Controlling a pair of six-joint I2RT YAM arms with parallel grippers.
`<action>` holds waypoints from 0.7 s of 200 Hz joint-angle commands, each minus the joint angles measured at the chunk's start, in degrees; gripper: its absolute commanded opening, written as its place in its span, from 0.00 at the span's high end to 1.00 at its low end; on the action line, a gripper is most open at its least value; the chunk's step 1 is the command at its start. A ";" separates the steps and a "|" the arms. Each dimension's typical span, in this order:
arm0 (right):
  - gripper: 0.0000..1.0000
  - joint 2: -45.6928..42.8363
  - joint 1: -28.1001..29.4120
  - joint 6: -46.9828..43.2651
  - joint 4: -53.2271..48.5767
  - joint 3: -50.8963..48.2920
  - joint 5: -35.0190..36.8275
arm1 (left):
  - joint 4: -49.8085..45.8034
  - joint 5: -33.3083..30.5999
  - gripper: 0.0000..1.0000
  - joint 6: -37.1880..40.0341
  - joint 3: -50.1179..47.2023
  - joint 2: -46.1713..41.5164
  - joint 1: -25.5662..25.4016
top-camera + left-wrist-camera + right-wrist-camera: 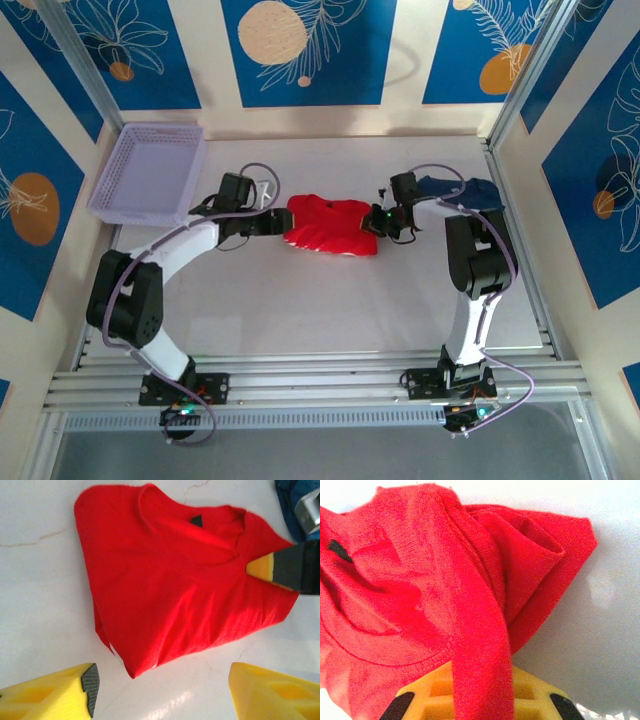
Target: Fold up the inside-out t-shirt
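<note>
The right gripper lifts the shirt next, carries it outward over the dark navy garment [458, 193] and will let it drop there from above, since that garment lies flat.
The right-side-out t-shirt [328, 226] lies mid-table as a compact, bright red folded bundle. In the left wrist view the t-shirt [175, 580] shows its collar and a small black tag, with one corner pointing toward me. My left gripper [162, 690] is open just short of that corner, with bare table between its yellow fingers [55, 692]. In the top view the left gripper [280, 222] sits at the shirt's left edge. My right gripper [377, 222] is at the right edge. Its yellow jaws [480, 682] are shut on a red strip of t-shirt [420, 580] that runs over them.
A lilac mesh basket [150, 170] stands at the back left. A dark navy garment [460, 190] lies behind the right arm, its edge also seen as navy cloth [290, 505]. Metal rails border the table's near edge [320, 385].
</note>
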 commanded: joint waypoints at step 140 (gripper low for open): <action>1.00 -2.66 -8.40 -40.41 -41.89 41.37 27.21 | -5.81 -4.10 0.31 -1.34 -7.06 -17.00 -1.29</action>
